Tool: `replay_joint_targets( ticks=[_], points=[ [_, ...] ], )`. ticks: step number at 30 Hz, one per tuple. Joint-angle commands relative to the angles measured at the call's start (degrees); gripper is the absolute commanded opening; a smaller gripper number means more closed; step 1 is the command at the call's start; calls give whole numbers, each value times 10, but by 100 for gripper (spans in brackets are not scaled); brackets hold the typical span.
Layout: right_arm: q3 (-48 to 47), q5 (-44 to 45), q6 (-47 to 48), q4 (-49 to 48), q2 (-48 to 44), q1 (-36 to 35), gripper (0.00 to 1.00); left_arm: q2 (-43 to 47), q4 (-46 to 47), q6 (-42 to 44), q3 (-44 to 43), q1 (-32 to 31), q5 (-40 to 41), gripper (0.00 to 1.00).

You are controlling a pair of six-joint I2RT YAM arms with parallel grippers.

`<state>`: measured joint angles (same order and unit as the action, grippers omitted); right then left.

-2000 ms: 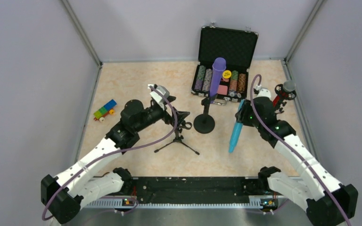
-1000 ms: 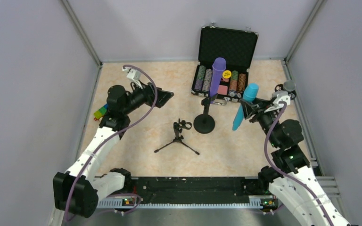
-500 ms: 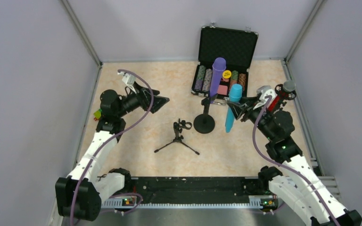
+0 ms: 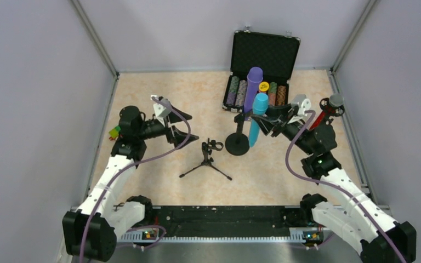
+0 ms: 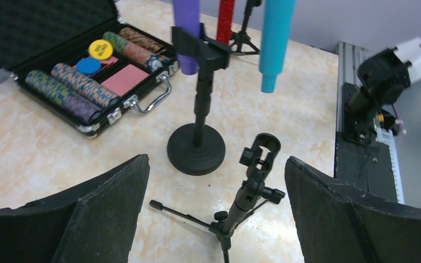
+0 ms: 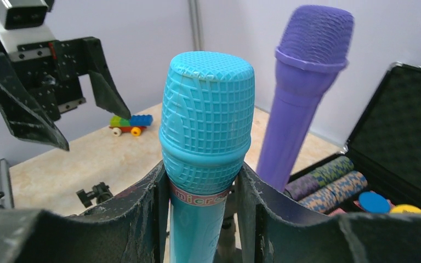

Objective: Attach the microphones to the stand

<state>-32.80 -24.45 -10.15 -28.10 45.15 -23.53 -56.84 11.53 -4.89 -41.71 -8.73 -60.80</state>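
The tripod's clip is empty. I should lower my left gripper next and bring it over to the tripod's knobbed neck (image 4: pixel 206 149) (image 5: pixel 252 192), below it and to its right in the top view.
My right gripper (image 4: pixel 267 125) is shut on the teal-blue microphone (image 4: pixel 256 121), holding it upright just right of the round-base stand (image 4: pixel 237 143). That stand's clip holds the purple microphone (image 4: pixel 253 87). In the right wrist view the teal microphone (image 6: pixel 205 137) sits between my fingers (image 6: pixel 142 219), with the purple one (image 6: pixel 301 82) behind it. The red microphone (image 4: pixel 323 115) stands in a small stand at the far right. My left gripper (image 4: pixel 189 130) is open and empty, left of the tripod stand (image 4: pixel 208 156). The tripod's empty clip (image 5: pixel 260 153) shows between the left fingers (image 5: pixel 109 208).
An open black case of poker chips (image 4: pixel 263 71) lies behind the round-base stand. A toy block car (image 4: pixel 115 131) sits at the left wall, behind the left arm. Grey walls close in three sides. A black rail (image 4: pixel 225 219) runs along the near edge.
My right gripper has carried the teal microphone left, close to the round-base stand. My left gripper has come down and left, away from the tripod stand, still open.
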Motion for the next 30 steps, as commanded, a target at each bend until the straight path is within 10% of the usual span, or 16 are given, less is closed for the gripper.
replay_joint_targets(
  ticks=[1, 11, 30],
  points=[
    [-45, -31, -13, -125, 20, -27, 0, 2, -70, 175, -9, -23, -88, 97],
    [-61, -15, -48, -245, 83, -73, 0, -37, -186, 343, -36, -87, -119, 97],
    [-68, 35, -14, -313, 138, -144, 0, -41, -121, 335, 12, -114, -60, 96]
  ],
)
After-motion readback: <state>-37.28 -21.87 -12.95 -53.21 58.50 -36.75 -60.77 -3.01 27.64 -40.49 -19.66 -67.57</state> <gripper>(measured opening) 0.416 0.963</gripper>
